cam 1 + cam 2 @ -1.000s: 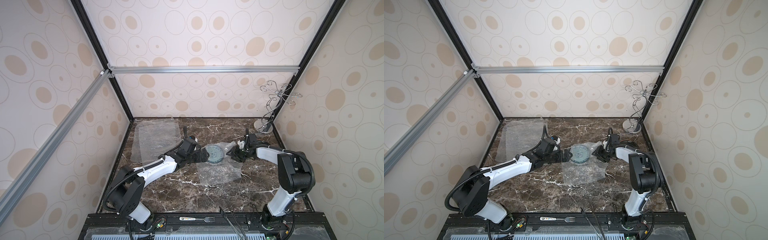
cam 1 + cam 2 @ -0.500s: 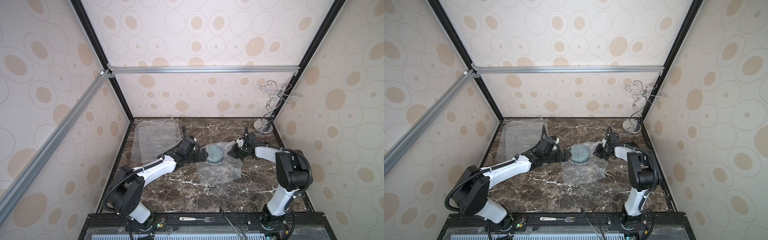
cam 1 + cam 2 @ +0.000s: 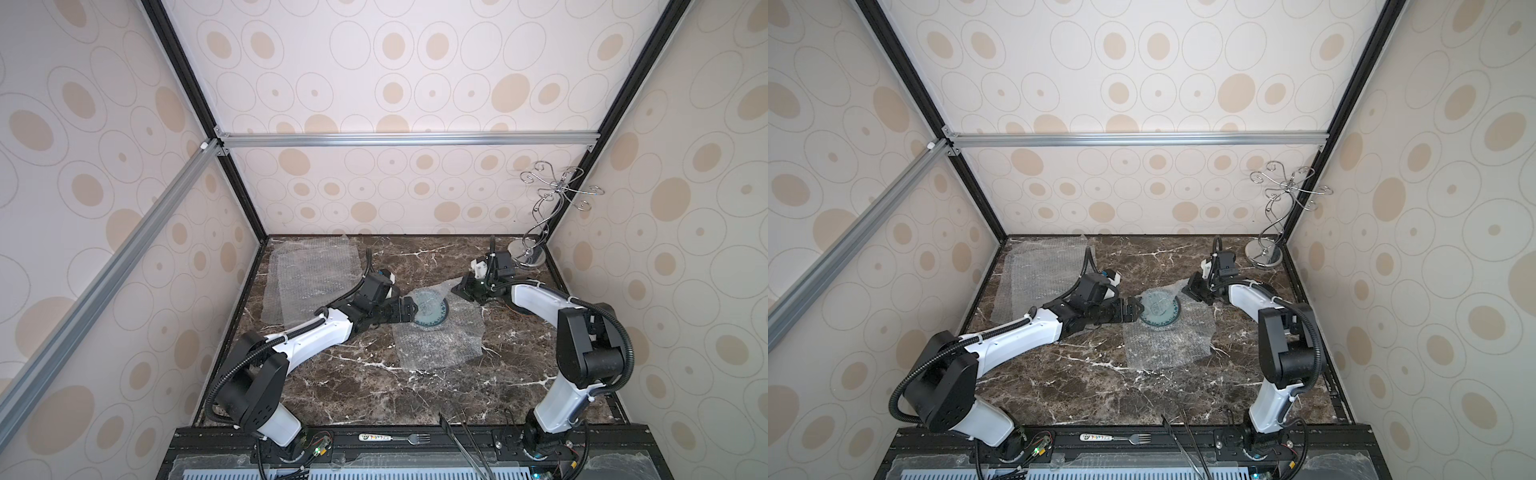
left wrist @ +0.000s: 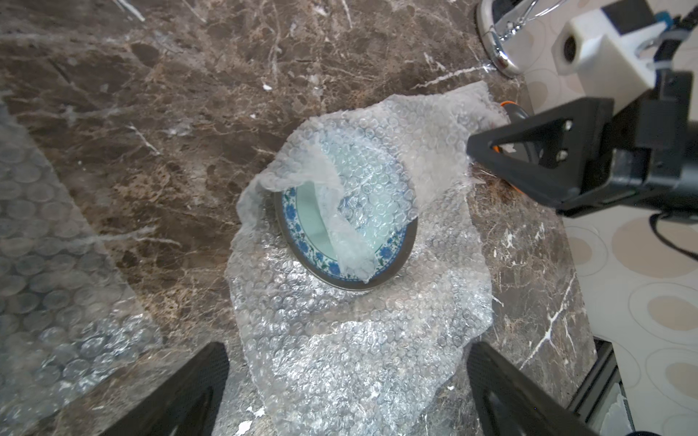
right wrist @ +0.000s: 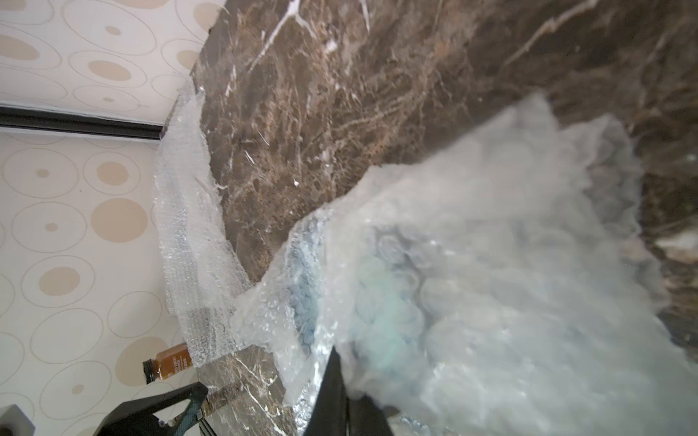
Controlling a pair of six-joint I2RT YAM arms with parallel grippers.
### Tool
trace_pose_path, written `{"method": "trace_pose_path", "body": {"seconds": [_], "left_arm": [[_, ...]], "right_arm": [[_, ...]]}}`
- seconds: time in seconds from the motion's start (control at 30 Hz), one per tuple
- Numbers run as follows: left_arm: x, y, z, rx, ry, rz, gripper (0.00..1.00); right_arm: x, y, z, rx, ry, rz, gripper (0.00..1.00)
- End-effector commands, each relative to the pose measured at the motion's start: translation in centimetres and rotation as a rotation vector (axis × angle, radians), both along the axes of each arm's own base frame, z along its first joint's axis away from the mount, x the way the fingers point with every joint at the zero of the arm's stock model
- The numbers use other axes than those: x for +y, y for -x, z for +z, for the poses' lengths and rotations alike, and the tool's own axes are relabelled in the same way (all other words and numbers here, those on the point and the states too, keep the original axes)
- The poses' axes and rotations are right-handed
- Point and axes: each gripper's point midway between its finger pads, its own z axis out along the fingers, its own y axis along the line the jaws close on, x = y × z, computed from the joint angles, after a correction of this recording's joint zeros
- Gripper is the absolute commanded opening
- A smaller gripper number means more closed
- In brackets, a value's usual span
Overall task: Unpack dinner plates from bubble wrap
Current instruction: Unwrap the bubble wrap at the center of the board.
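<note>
The fold covers most of the plate's surface, so the robot's right gripper will next pull the flap's far corner outward and let go of it on the bare marble beyond the plate.
A dinner plate [image 3: 432, 316] [image 3: 1163, 318] [image 4: 308, 230], pale green with a blue flowered band and a dark rim, lies mid-table on a sheet of bubble wrap [image 3: 438, 345] [image 3: 1167, 343] [image 4: 351, 339]. A flap of that sheet is folded over most of the plate [image 5: 381, 313], which shows blurred through the wrap in the right wrist view. My right gripper [image 3: 462, 289] [image 3: 1192, 291] [image 4: 476, 149] [image 5: 342, 381] is shut on the flap's far corner. My left gripper [image 3: 409, 311] [image 3: 1138, 311] [image 4: 349, 362] stands open at the plate's left, straddling the sheet's edge without touching it.
A second bubble wrap sheet [image 3: 316, 278] [image 3: 1044, 272] [image 4: 56, 264] [image 5: 189, 245] lies flat at the back left. A chrome wire stand [image 3: 528, 254] [image 3: 1264, 254] fills the back right corner. A fork [image 3: 399, 437] and tongs [image 3: 463, 436] lie on the front ledge. Something orange-rimmed [image 4: 508, 105] peeks from behind the right gripper.
My right gripper has closed on the wrap's corner and risen a little. The left arm and the plate have stayed put.
</note>
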Motion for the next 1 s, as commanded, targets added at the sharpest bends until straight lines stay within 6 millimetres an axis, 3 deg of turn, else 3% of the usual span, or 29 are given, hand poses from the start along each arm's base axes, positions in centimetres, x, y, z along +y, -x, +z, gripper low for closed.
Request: {"method": "trace_pose_path", "body": {"seconds": [0.0,0.57,0.97], "left_arm": [[-0.9,-0.5,1.8,-0.045,0.012,-0.063,1.0],[-1.7,-0.3,2.2,-0.06,0.01,-0.106,1.0],[-2.6,-0.2,1.3,-0.059,-0.041,-0.135,1.0]], "right_arm": [[0.4,-1.1,0.5,0.004,0.015,0.022,0.0],[1.9,-9.1,0.4,-0.025,0.026,0.044,0.0],[2.3,-11.8,-2.1,-0.002,0.05,0.057,0.08]]}}
